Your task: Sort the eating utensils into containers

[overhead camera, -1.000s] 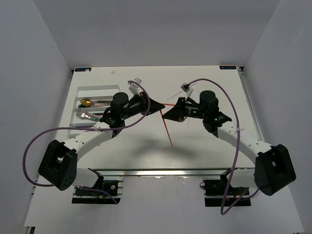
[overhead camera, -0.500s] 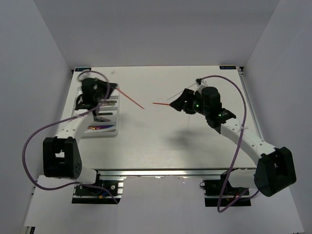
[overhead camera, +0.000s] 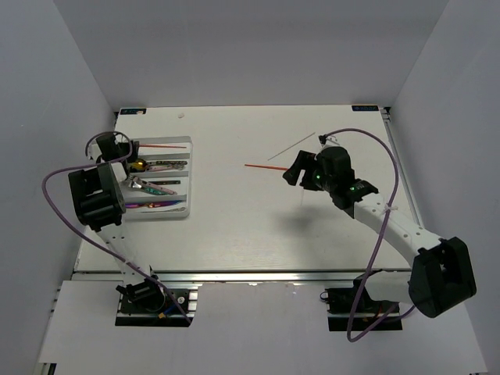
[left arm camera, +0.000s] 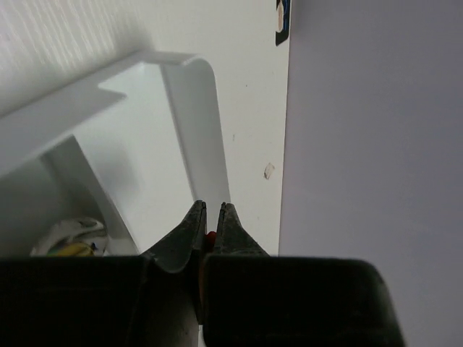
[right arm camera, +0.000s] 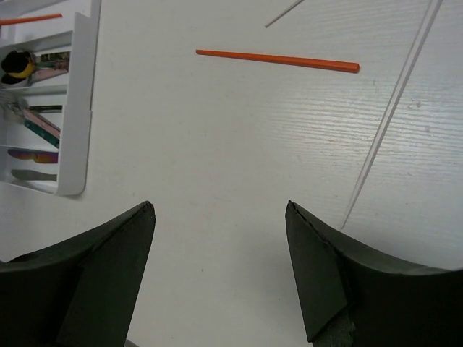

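The red stick's middle (overhead camera: 273, 167) (right arm camera: 291, 61) is below and to the left in the top view, and the stick runs from finger to finger. My right gripper should turn next and go down onto it.
My left gripper (overhead camera: 126, 146) is at the far left corner of the white cutlery tray (overhead camera: 188, 178), shut on the end of a thin red stick (overhead camera: 164, 145) that lies along the tray's far compartment. In the left wrist view the jaws (left arm camera: 211, 207) pinch a bit of red (left arm camera: 210, 238) above the tray rim (left arm camera: 194, 123). Several utensils lie in the tray, among them a gold-bowled spoon (overhead camera: 139, 164). My right gripper (overhead camera: 294, 170) hangs open and empty over the table (right arm camera: 221, 210). A second red stick (overhead camera: 264, 166) (right arm camera: 278, 59) and a clear stick (overhead camera: 293, 146) (right arm camera: 394, 108) lie just beyond it.
Silver and pinkish pieces (overhead camera: 152, 187) fill the tray's middle and near compartments (right arm camera: 32, 137). A thin grey stick (right arm camera: 283, 13) shows at the top of the right wrist view. Grey walls close in the table on the left, the back and the right.
The left arm swung from the table's middle to the tray's far left corner, carrying a red stick. The right gripper opened, let go of the red stick that the left gripper took and drew back.
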